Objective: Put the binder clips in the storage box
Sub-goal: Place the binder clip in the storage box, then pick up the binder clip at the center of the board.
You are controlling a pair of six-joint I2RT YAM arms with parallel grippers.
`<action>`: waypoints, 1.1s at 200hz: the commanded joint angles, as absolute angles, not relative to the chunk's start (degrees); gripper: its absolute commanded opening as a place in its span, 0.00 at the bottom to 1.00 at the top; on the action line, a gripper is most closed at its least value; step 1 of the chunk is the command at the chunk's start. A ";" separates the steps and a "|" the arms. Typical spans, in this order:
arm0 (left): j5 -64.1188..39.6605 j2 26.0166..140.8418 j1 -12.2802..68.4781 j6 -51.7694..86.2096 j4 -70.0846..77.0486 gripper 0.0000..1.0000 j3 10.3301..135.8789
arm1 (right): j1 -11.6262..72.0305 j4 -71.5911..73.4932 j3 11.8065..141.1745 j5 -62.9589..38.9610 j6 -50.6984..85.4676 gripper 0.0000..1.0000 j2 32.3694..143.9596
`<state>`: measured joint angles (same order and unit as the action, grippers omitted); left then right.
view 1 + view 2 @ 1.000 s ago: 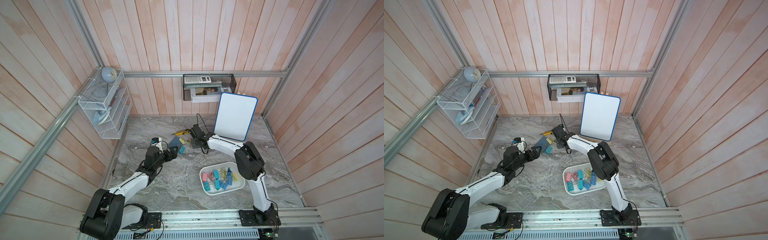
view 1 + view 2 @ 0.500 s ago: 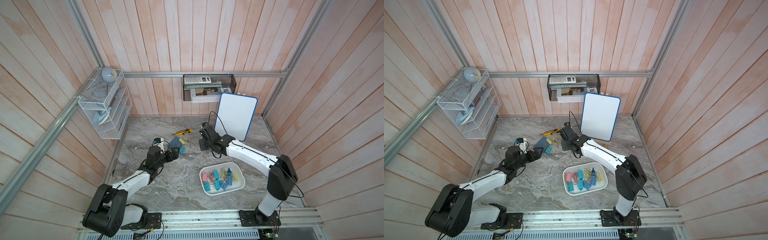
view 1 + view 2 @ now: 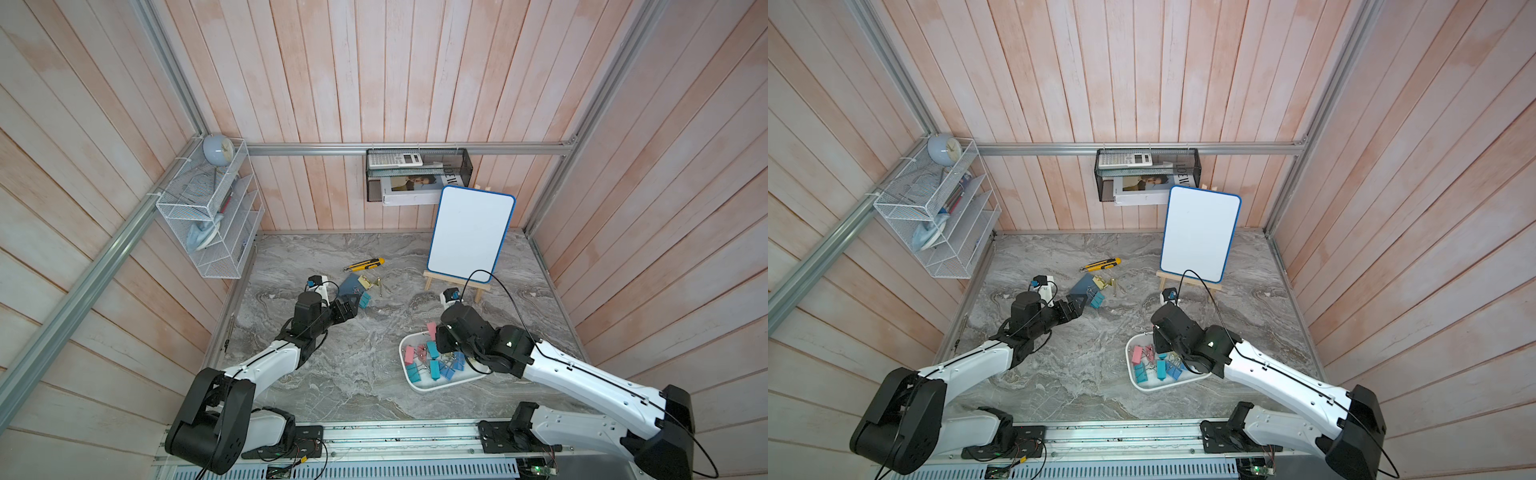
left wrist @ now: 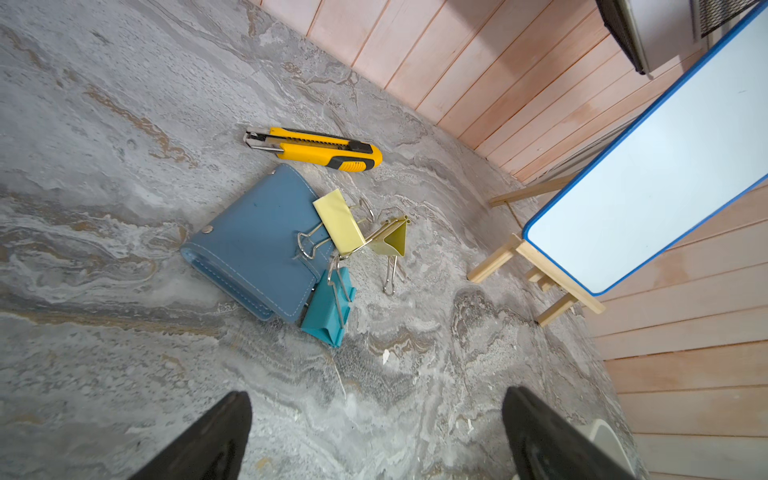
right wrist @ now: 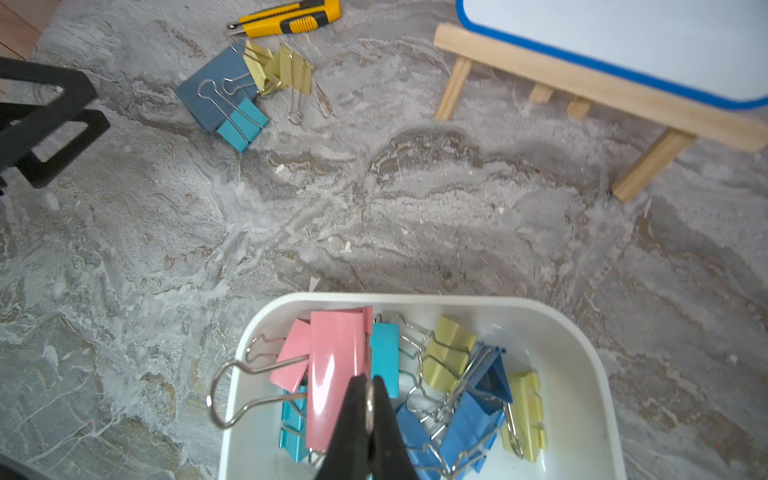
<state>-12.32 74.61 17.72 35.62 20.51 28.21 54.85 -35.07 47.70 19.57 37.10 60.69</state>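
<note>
The pink clip is hanging by the far edge of the box, so my right gripper will next move back and down to the box's middle (image 3: 443,359) (image 5: 417,398) below it and let go.
The storage box (image 3: 440,388) (image 5: 415,298) is a shallow white tray that holds several binder clips in pink, teal, blue (image 5: 469,419) and yellow. My right gripper (image 5: 370,380) hangs over the box's far left corner, shut on the wire handle of a pink binder clip (image 5: 334,365) (image 3: 431,330) that dangles above the clips inside. Out on the marble, a teal clip (image 4: 328,311) (image 3: 364,300) leans on a blue-grey pad (image 4: 253,249), with two yellow clips (image 4: 338,226) (image 4: 392,245) beside it. My left gripper (image 4: 376,397) (image 3: 353,307) stands open and empty just short of the teal clip.
A yellow-and-black utility knife (image 4: 316,147) lies just beyond the pad. A whiteboard on a wooden easel (image 3: 469,237) stands at the back right. A black mesh basket (image 3: 417,174) and a white wire rack (image 3: 212,216) hang on the walls.
My right arm has swung from the clip pile by the pad back to the storage box, carrying the pink clip. The left arm has barely moved and stays open.
</note>
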 commanded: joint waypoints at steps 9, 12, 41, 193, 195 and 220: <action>-9.78 74.75 18.02 35.51 20.39 1.00 29.18 | 56.59 -38.61 43.24 21.65 43.51 0.00 60.15; -9.72 74.71 18.01 35.51 20.38 1.00 29.14 | 56.72 -38.71 42.88 21.87 43.63 0.00 60.31; -9.23 74.79 18.02 35.33 20.16 1.00 29.18 | 56.95 -39.35 41.10 24.07 43.95 0.00 62.67; -13.52 73.68 18.17 34.23 21.83 0.99 29.76 | 50.86 -12.28 53.27 18.02 35.23 0.40 71.45; -13.71 73.81 18.25 34.13 21.83 0.97 29.92 | 50.79 -11.90 53.33 17.84 35.18 0.40 71.63; -14.34 77.58 20.73 31.56 19.47 0.62 34.01 | 50.76 -7.46 52.51 16.60 34.46 0.41 72.09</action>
